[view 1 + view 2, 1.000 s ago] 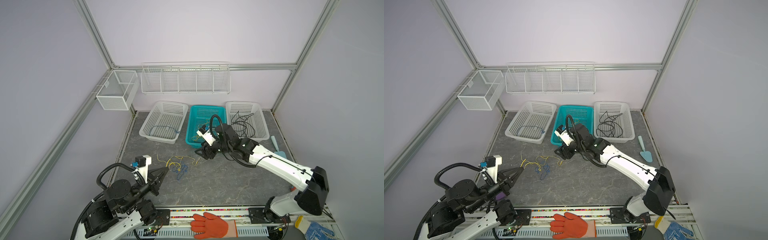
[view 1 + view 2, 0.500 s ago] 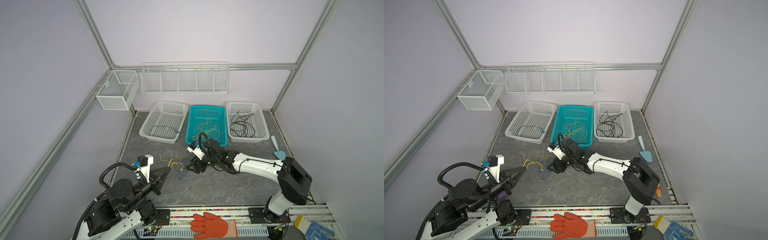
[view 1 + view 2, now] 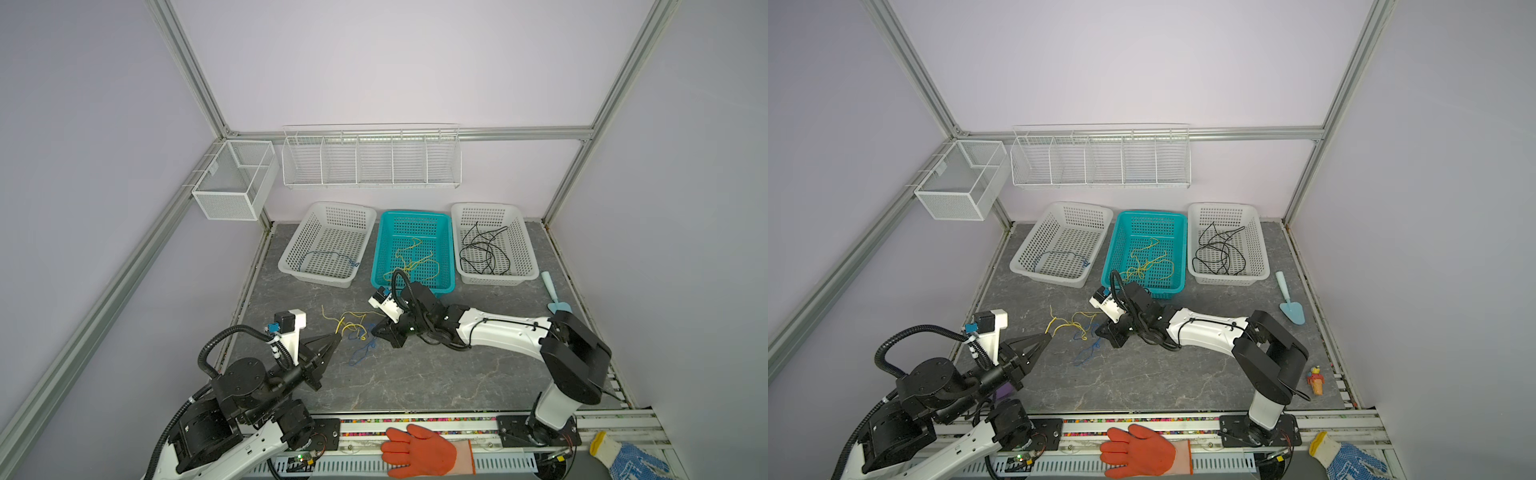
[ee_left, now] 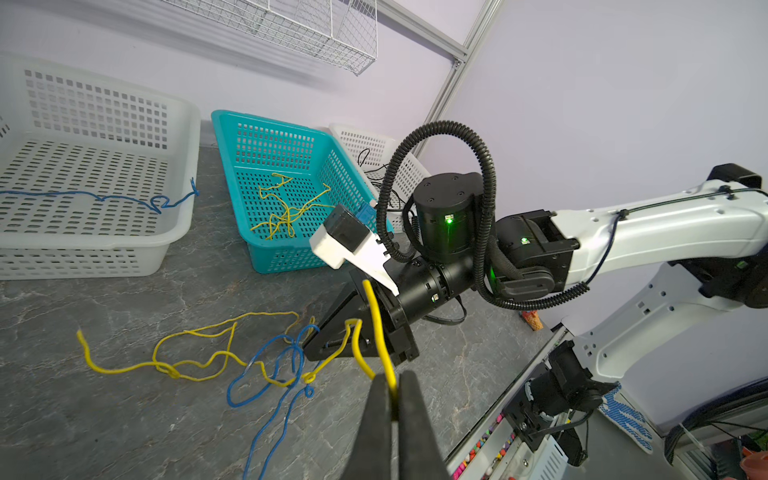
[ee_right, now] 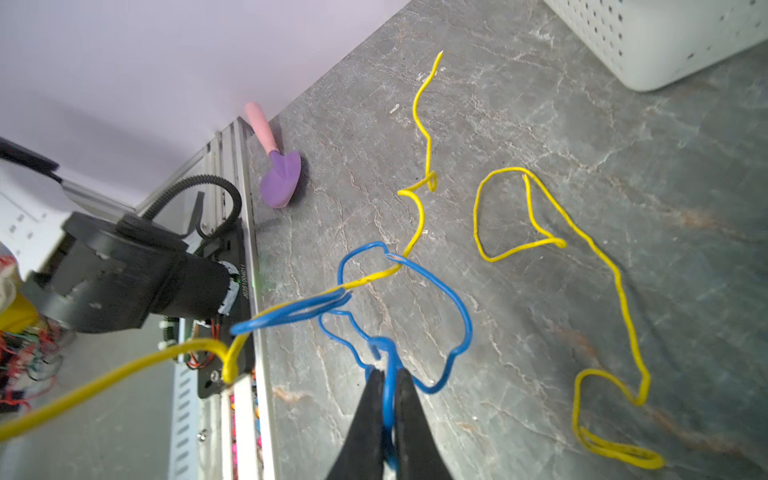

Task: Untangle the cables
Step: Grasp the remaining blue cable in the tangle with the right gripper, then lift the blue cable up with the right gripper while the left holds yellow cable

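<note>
The blue cable still wraps the yellow cable, so I will pull my right gripper away from my left gripper, over the floor before the black cables' basket (image 3: 481, 296), and release the cable loop.
A yellow cable (image 3: 352, 328) and a blue cable (image 3: 362, 353) lie knotted together on the grey floor between my two grippers. My left gripper (image 3: 337, 336) is shut on a raised end of the yellow cable (image 4: 376, 316); the wrist view shows that strand pinched at its tips (image 4: 392, 379). My right gripper (image 3: 374, 332) reaches in from the right, low over the tangle. It is shut on a loop of the blue cable (image 5: 457, 307), which runs between its fingertips (image 5: 388, 376). The yellow cable (image 5: 615, 282) sprawls loose across the floor beyond it.
Three baskets stand at the back: a white one (image 3: 286, 257) holding a blue cable, a teal one (image 3: 413, 214) holding a yellow cable, a white one (image 3: 486, 206) holding black cables. A blue trowel (image 3: 555, 296), a purple trowel (image 5: 280, 174) and an orange glove (image 3: 419, 451) lie around.
My right arm has swung down from the front of the teal basket to the tangle, and its jaws have shut on the blue cable. The left gripper has stayed shut, nearly in place.
</note>
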